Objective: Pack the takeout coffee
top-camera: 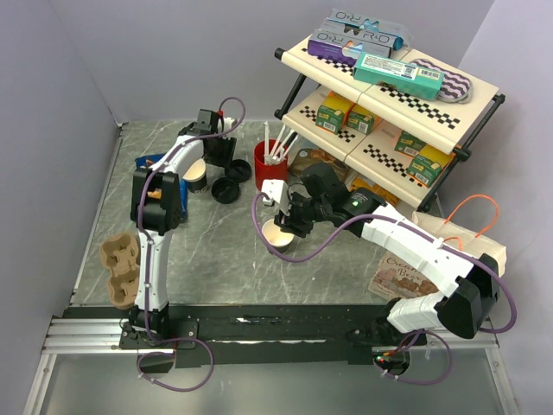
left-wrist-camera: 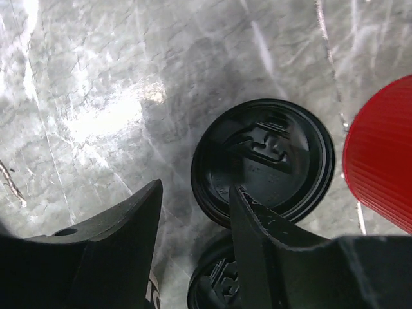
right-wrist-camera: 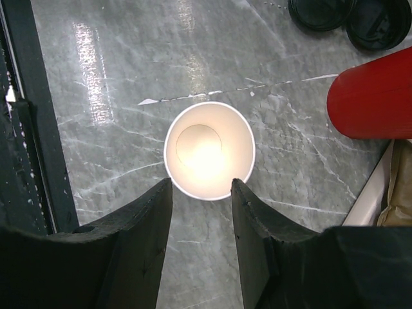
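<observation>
The lid beside the red cup is under one finger and marble is under the other. My left gripper should go down next with its fingers on both sides of the lid's rim [top-camera: 227, 169] [left-wrist-camera: 198, 183].
A lidless paper cup [right-wrist-camera: 209, 151], cream-white inside, stands on the grey marble table [right-wrist-camera: 129, 77]. My right gripper [right-wrist-camera: 201, 193] hovers open over its near rim, and the cup lies just beyond the fingertips, not between them. In the top view this cup [top-camera: 276, 236] sits mid-table by the right gripper [top-camera: 285, 220]. My left gripper [left-wrist-camera: 193, 206] is open above two black lids: one [left-wrist-camera: 264, 161] lies flat past the right finger [left-wrist-camera: 257, 225], the other [left-wrist-camera: 215, 283] shows below it. A second paper cup [top-camera: 197, 179] stands beside the left arm.
A red cup [top-camera: 270, 164] with white straws stands right of the lids. A brown cardboard cup carrier [top-camera: 119, 268] lies at the left edge. A two-tier shelf [top-camera: 389, 95] with boxes fills the back right. A printed packet [top-camera: 399, 277] lies near the right arm.
</observation>
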